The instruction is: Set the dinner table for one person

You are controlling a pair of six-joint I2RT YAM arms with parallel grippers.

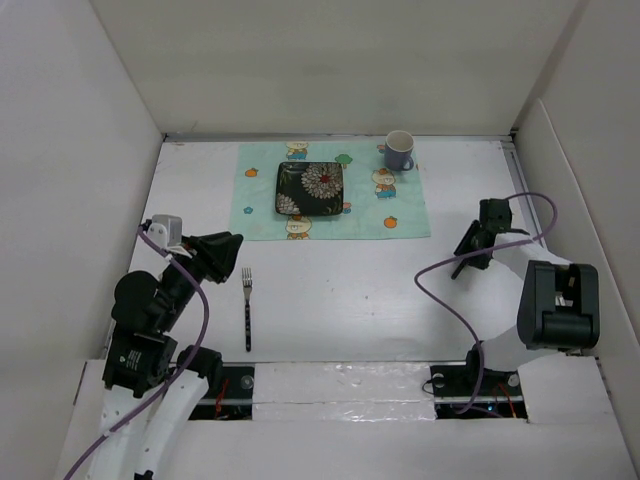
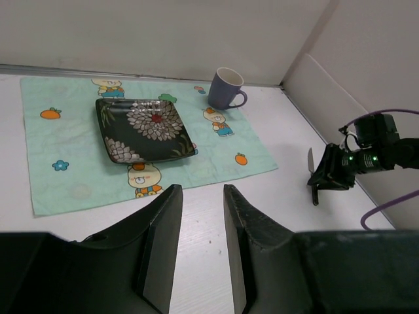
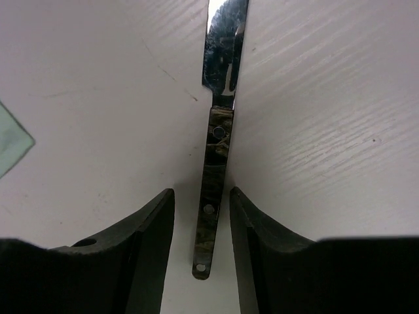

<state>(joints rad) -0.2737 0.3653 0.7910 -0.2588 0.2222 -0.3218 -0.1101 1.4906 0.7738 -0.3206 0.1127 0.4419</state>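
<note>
My right gripper is open, and the handle's blade-side half (image 3: 215, 159) lies just outward of its fingers. It needs to ease outward along the knife (image 3: 219, 118) next and close on that part of the handle.
The dinner table (image 1: 340, 300) is the white surface. A mint-green placemat (image 1: 410, 215) lies at its back middle, with a black floral square plate (image 1: 310, 188) on it and a blue-grey mug (image 1: 400, 150) at its back right corner. A fork (image 1: 247, 308) lies on the table at the front left. A knife (image 3: 219, 118) with a dark handle lies on the table. My right gripper (image 3: 201, 193) is open, low over it, one finger on each side of the handle without touching. My left gripper (image 1: 232, 248) is open and empty, beside the fork's tines.
White walls (image 1: 80, 150) close the table on the left, back and right. In the left wrist view the plate (image 2: 144, 127), the mug (image 2: 226, 88), the placemat (image 2: 65, 157) and the right gripper (image 2: 324, 186) show. A purple cable (image 1: 440, 290) loops over the table at the right.
</note>
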